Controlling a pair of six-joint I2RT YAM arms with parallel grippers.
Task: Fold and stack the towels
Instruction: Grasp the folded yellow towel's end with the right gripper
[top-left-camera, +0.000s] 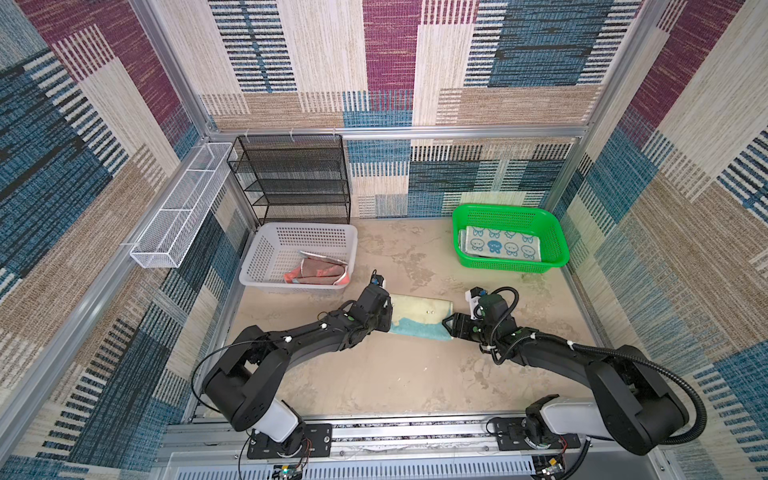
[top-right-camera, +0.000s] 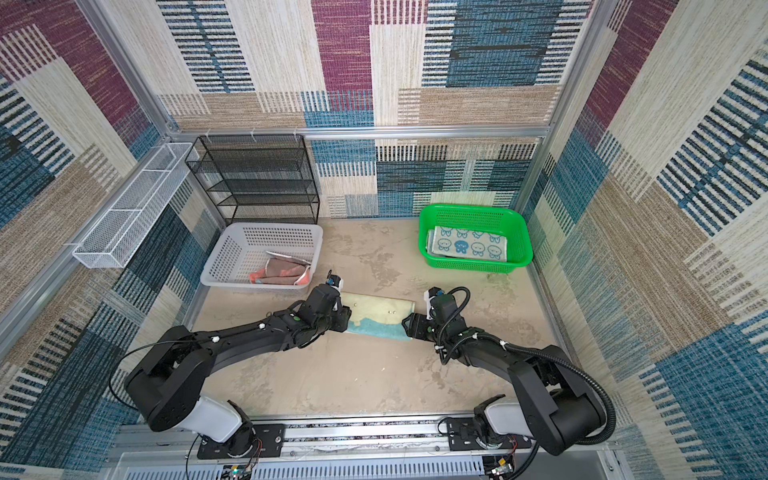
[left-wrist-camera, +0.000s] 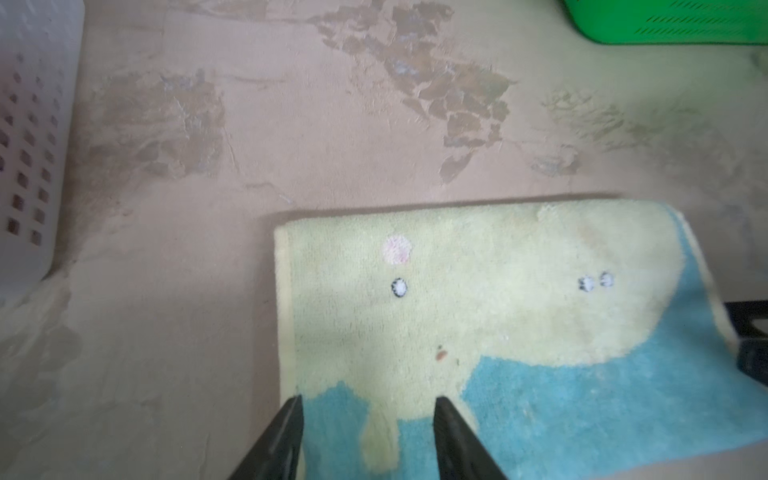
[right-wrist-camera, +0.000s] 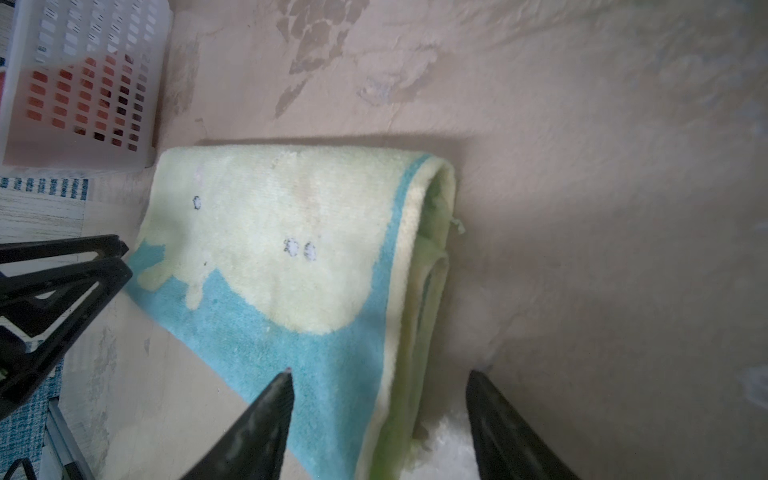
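My right gripper should next move toward my left gripper and close over the towel's layered end (top-left-camera: 450, 313) (right-wrist-camera: 385, 412). The towel's stacked edges lie loose between the gripper's open fingers.
A folded teal towel with a cream patch (top-left-camera: 419, 318) (top-right-camera: 380, 316) lies flat on the table between both arms. My left gripper (left-wrist-camera: 369, 401) (top-left-camera: 390, 322) is open, its jaws spread over the towel's left end (left-wrist-camera: 498, 311). At the towel's right end (right-wrist-camera: 291, 270), where the stacked layers show, my right gripper (right-wrist-camera: 380, 375) (top-left-camera: 449, 323) is open too. It straddles that edge without pinching it. A white towel with blue rabbit faces (top-left-camera: 500, 245) (top-right-camera: 467, 244) lies folded in the green basket (top-left-camera: 509, 209). A crumpled brown and red towel (top-left-camera: 316, 274) (top-right-camera: 282, 272) sits in the white basket (top-left-camera: 266, 257).
A black mesh shelf (top-left-camera: 291, 178) stands at the back left behind the white basket. A white wire rack (top-left-camera: 183, 208) hangs on the left wall. An aluminium rail (top-left-camera: 415, 432) carrying both arm bases runs along the front edge.
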